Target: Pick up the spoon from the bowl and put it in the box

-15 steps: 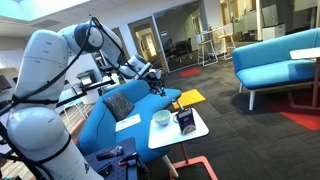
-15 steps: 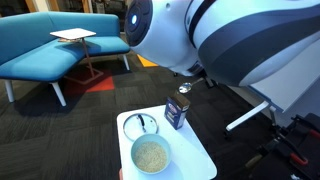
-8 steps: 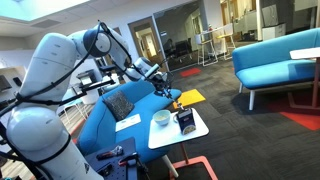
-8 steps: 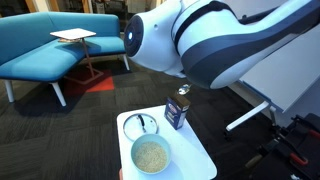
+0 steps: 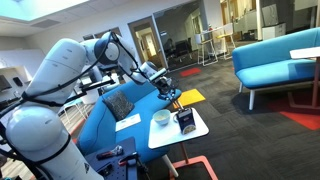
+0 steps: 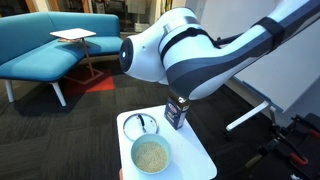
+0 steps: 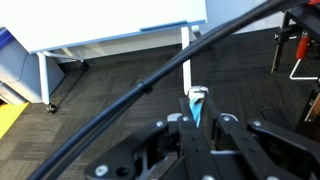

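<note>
The light blue spoon still hangs high above the table, so the robot's gripper will next go down toward the dark box (image 5: pixel 185 122) until it is over the box's top, and then open.
The pale bowl (image 5: pixel 161 118) sits on a small white table (image 5: pixel 165 135), with the dark box (image 5: pixel 185 122) right beside it. Both also show in an exterior view: the bowl (image 6: pixel 150 155) in front and the box (image 6: pixel 177 110) behind it. My gripper (image 5: pixel 171 96) hangs above the table, a little above and behind the box. In the wrist view the gripper (image 7: pixel 197 116) is shut on a light blue spoon (image 7: pixel 196 102), which sticks out between the fingers. In an exterior view my arm hides the gripper.
A round ring-shaped item (image 6: pixel 140 124) lies on the white table (image 6: pixel 190 160) beside the box. A blue couch (image 5: pixel 105 120) with a dark cushion (image 5: pixel 119 103) stands behind the table, a white sheet (image 5: pixel 189 97) on it. Blue seating (image 6: pixel 50 45) stands across the dark carpet.
My arm has moved a little down and sideways. The gripper with the spoon moved down toward the box. Bowl and box have not moved.
</note>
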`<state>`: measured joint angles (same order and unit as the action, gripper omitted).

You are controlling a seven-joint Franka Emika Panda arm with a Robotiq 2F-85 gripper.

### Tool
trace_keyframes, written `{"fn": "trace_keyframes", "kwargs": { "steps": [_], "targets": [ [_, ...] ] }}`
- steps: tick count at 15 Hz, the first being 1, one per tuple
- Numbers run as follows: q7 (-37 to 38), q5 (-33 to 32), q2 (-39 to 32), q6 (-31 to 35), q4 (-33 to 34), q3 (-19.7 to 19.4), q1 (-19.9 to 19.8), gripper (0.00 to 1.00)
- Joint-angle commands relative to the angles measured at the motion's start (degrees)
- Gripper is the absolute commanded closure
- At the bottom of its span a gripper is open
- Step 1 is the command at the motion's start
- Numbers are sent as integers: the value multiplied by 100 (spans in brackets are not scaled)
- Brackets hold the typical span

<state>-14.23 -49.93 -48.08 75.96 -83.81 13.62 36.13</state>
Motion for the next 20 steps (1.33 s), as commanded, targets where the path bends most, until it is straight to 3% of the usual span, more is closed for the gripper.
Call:
{"fn": "trace_keyframes", "kwargs": {
  "steps": [1, 9, 15, 16, 18, 20],
  "targets": [
    [-450, -190, -427, -440, 602, 19, 125, 95],
    [-1130, -491, -1164, -867, 1431, -67, 378, 95],
    [-1213, -588, -1599, -933, 1892, -107, 448, 95],
    [-1200, -579, -1646, -930, 1954, -112, 455, 57],
    [-1143, -556, -1700, -909, 2052, -117, 471, 50],
    [-1115, -543, -1708, -897, 2116, -128, 476, 35]
  ]
}}
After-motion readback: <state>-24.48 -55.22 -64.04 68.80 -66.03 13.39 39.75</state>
